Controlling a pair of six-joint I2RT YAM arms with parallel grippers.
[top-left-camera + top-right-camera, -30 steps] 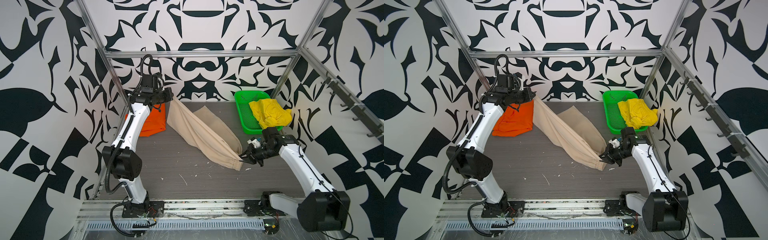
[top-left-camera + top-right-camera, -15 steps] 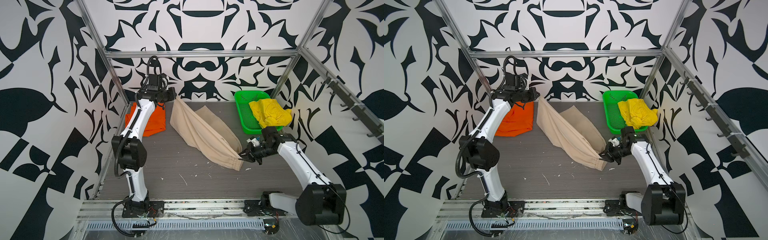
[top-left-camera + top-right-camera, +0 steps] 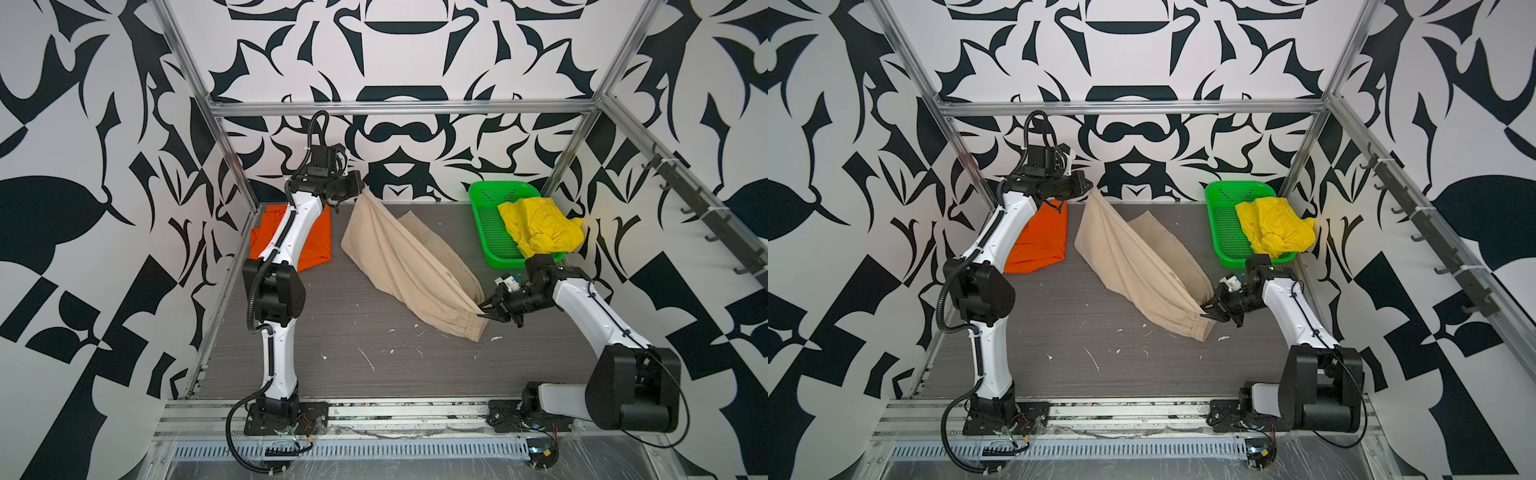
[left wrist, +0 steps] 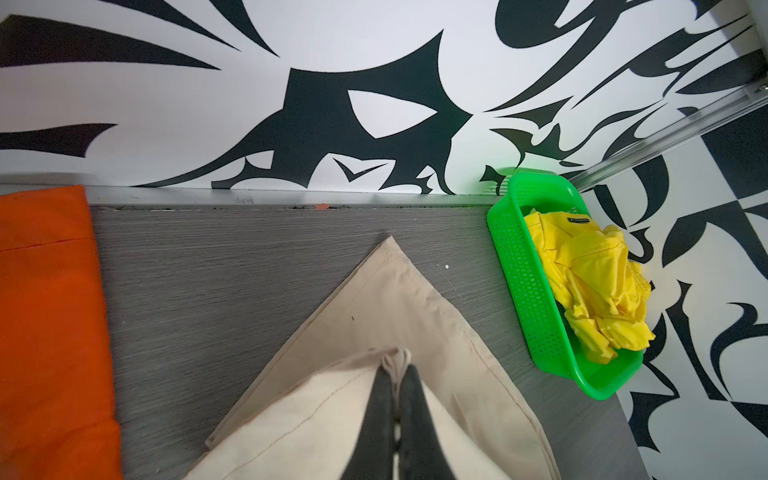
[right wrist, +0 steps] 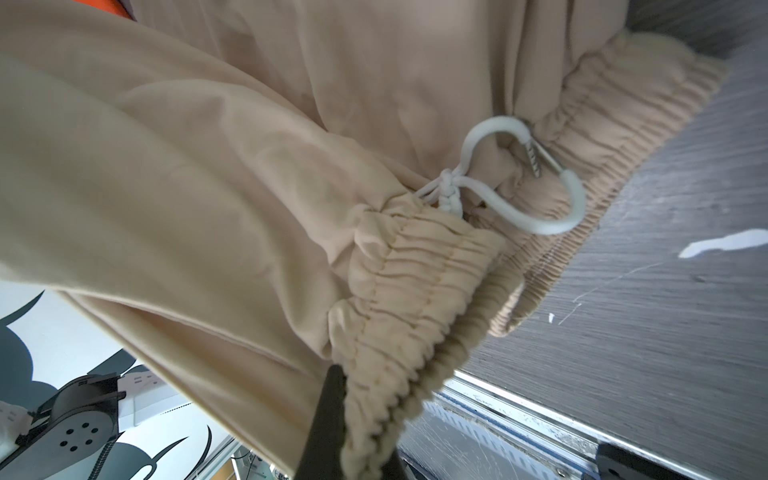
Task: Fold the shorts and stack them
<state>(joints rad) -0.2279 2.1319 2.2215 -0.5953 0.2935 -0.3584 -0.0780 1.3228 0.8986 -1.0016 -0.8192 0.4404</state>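
I should lower the bunched hem with my left gripper next, toward the basket and the lower leg's far corner [image 3: 409, 216] [image 4: 389, 244] below, and let go to cover the exposed leg.
The beige shorts [image 3: 399, 257] [image 3: 1133, 257] hang stretched between both arms above the grey table. My left gripper [image 3: 360, 190] [image 3: 1089, 189] is shut on a bunched leg hem at the back, seen pinched in the left wrist view [image 4: 397, 370]. My right gripper [image 3: 482, 312] [image 3: 1204, 311] is shut on the elastic waistband [image 5: 415, 291], where the white drawstring [image 5: 519, 178] loops. The orange shorts [image 3: 318, 245] [image 3: 1040, 241] lie flat at the back left. The yellow shorts [image 3: 540, 226] [image 3: 1273, 226] sit crumpled in the basket.
A green perforated basket [image 3: 488, 232] [image 3: 1223, 232] [image 4: 528, 291] stands at the back right by the frame post. Aluminium frame rails border the table [image 3: 374, 353]. Small white scraps lie on the table's front half.
The left gripper has sunk and moved right along the back wall, bringing the beige hem lower. The right gripper has moved slightly back with the waistband.
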